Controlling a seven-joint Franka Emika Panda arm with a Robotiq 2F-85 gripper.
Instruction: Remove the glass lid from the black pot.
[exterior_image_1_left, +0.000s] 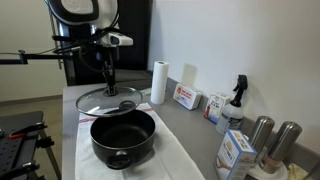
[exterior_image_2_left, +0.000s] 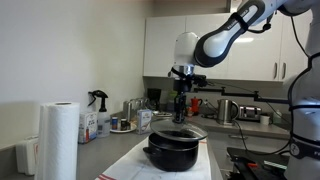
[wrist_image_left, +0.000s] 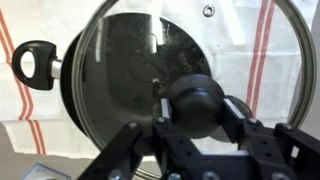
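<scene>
My gripper will move right in the wrist view and down to the towel's striped end (exterior_image_2_left: 165, 174) below it, as the lid overlaps the pot (exterior_image_2_left: 173, 152).
My gripper (exterior_image_1_left: 108, 80) is shut on the black knob (wrist_image_left: 195, 105) of the glass lid (exterior_image_1_left: 108, 100). It holds the lid level, lifted off the black pot (exterior_image_1_left: 123, 138) and shifted towards the pot's far side. In the exterior view from the other side, the gripper (exterior_image_2_left: 180, 108) holds the lid (exterior_image_2_left: 181, 129) just above the pot (exterior_image_2_left: 173, 152). In the wrist view my fingers (wrist_image_left: 195, 110) clasp the knob from both sides. The glass (wrist_image_left: 245, 50) fills the frame. The pot's side handle (wrist_image_left: 35, 65) shows at the left, and its dark inside shows through the glass.
The pot stands on a white towel with red stripes (exterior_image_1_left: 172, 160) on the counter. Behind it are a paper towel roll (exterior_image_1_left: 158, 82), small boxes (exterior_image_1_left: 186, 97), a spray bottle (exterior_image_1_left: 236, 98), steel canisters (exterior_image_1_left: 272, 138) and a carton (exterior_image_1_left: 235, 152). A kettle (exterior_image_2_left: 228, 110) stands at the back.
</scene>
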